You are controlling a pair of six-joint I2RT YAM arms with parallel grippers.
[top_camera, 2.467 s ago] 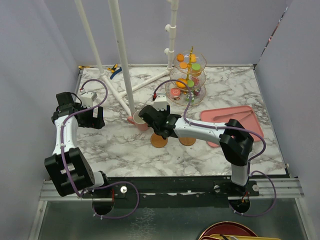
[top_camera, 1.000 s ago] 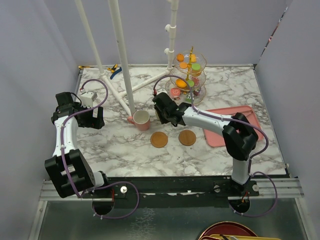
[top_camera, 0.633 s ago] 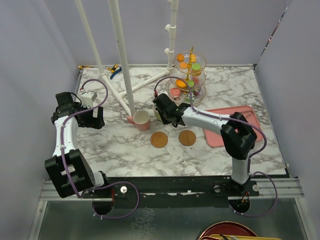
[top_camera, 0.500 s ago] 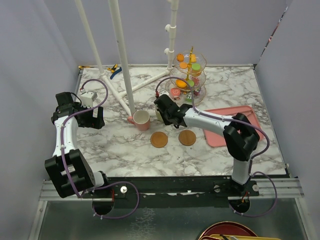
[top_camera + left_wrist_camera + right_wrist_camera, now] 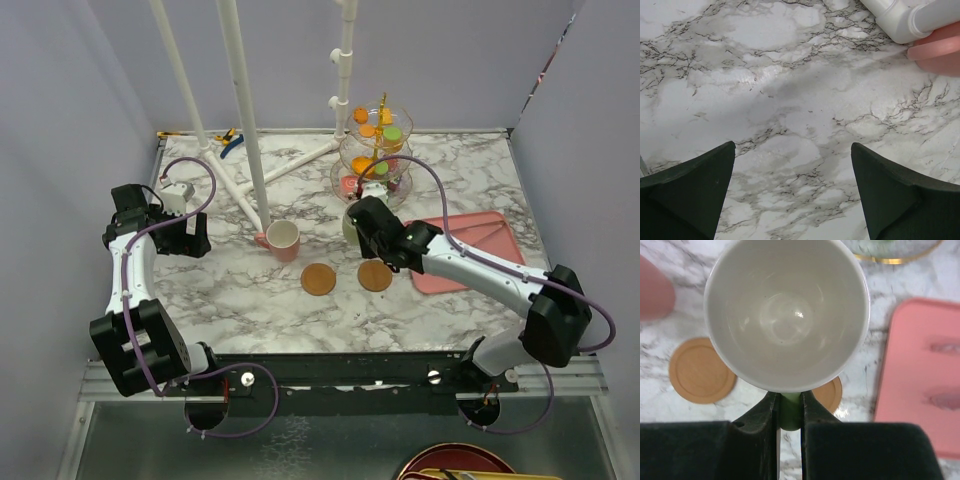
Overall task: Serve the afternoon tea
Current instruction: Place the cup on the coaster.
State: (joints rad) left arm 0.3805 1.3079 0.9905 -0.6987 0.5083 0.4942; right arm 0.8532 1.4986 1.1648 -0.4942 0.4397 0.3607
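My right gripper draws the mug back next, lowers it onto the brown coaster nearer the pink tray (image 5: pixel 375 276) (image 5: pixel 829 394) and releases. This is because that coaster lies bare below and back from my right gripper.
My right gripper (image 5: pixel 366 228) is shut on the handle of the pale-green mug (image 5: pixel 351 220) and holds it upright above the table, just behind the right brown coaster (image 5: pixel 375 276). In the right wrist view the right gripper (image 5: pixel 789 401) pinches the green handle below the empty mug (image 5: pixel 787 315), with the right coaster (image 5: pixel 831 392) partly under it and the left coaster (image 5: pixel 700 371) beside it. The left coaster (image 5: pixel 318 279) lies bare. The pink mug (image 5: pixel 283 240) stands left of it. The glass three-tier stand (image 5: pixel 375 150) with macarons is at the back. My left gripper (image 5: pixel 190 235) is open over bare marble (image 5: pixel 792 195).
A flat pink tray (image 5: pixel 465 245) lies right of the coasters and also shows in the right wrist view (image 5: pixel 925 375). White PVC pipes (image 5: pixel 245 120) rise at the back left, one foot next to the pink mug (image 5: pixel 940 50). Small tools lie at the back left corner (image 5: pixel 228 140).
My right arm has swung to the right from beside the pink mug, carrying the green mug to a spot behind the right coaster. The left arm has not moved.
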